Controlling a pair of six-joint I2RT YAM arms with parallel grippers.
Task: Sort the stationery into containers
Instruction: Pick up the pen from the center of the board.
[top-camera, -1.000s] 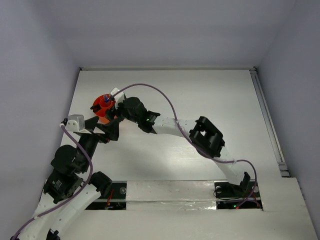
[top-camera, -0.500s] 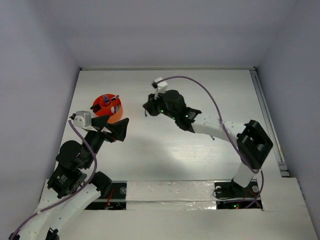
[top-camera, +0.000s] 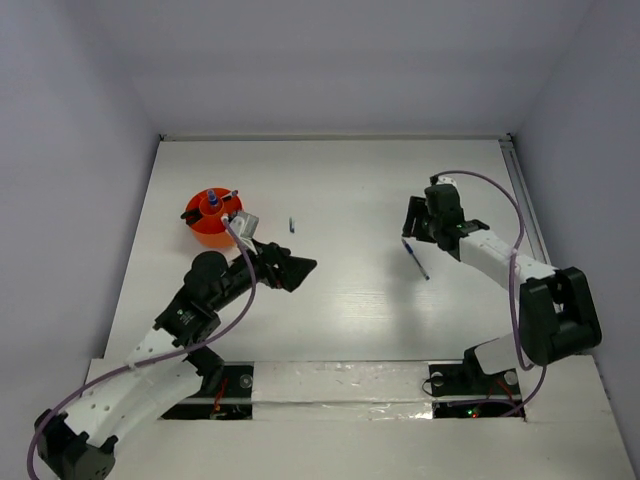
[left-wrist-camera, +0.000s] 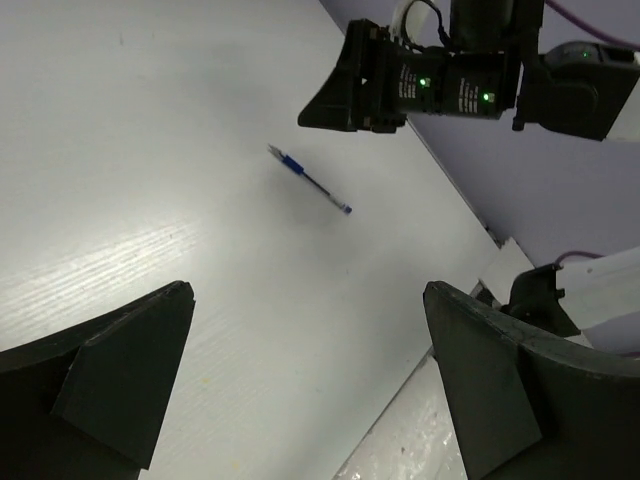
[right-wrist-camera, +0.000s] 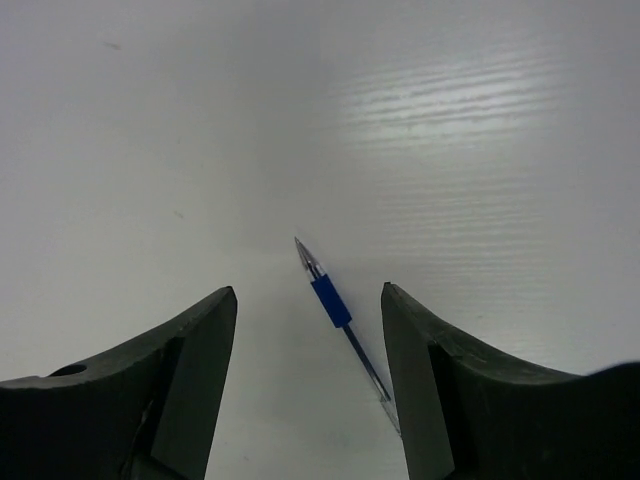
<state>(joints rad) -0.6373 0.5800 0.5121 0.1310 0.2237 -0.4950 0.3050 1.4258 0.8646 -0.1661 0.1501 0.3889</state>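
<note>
The pen lies flat on the tabletop below the spread fingers of my right gripper, so I will bring that gripper down onto the blue grip (top-camera: 416, 259) (right-wrist-camera: 331, 302) and close it around it.
The orange cup (top-camera: 212, 226) stands at the table's left, with a blue-topped pen and several other pieces upright in it. A thin pen with a blue grip (top-camera: 416, 259) lies flat at the right. My right gripper (top-camera: 412, 228) hangs open just over it. In the right wrist view the pen (right-wrist-camera: 331, 303) lies on the table between the spread fingers of this gripper (right-wrist-camera: 308, 295), touching neither. My left gripper (top-camera: 296, 268) is wide open and empty right of the cup. Its wrist view shows the gripper (left-wrist-camera: 310, 380), the pen (left-wrist-camera: 310, 180) and the right gripper (left-wrist-camera: 400, 85) beyond.
A tiny dark-blue item (top-camera: 291, 224) lies alone on the table between the cup and the right arm. A metal rail (top-camera: 530, 240) runs along the table's right edge. The taped front edge (top-camera: 340, 385) runs between the arm bases.
My right arm has swung from the cup across to the right and come down over the blue pen. My left arm has reached out rightward past the cup. The left gripper stays open.
</note>
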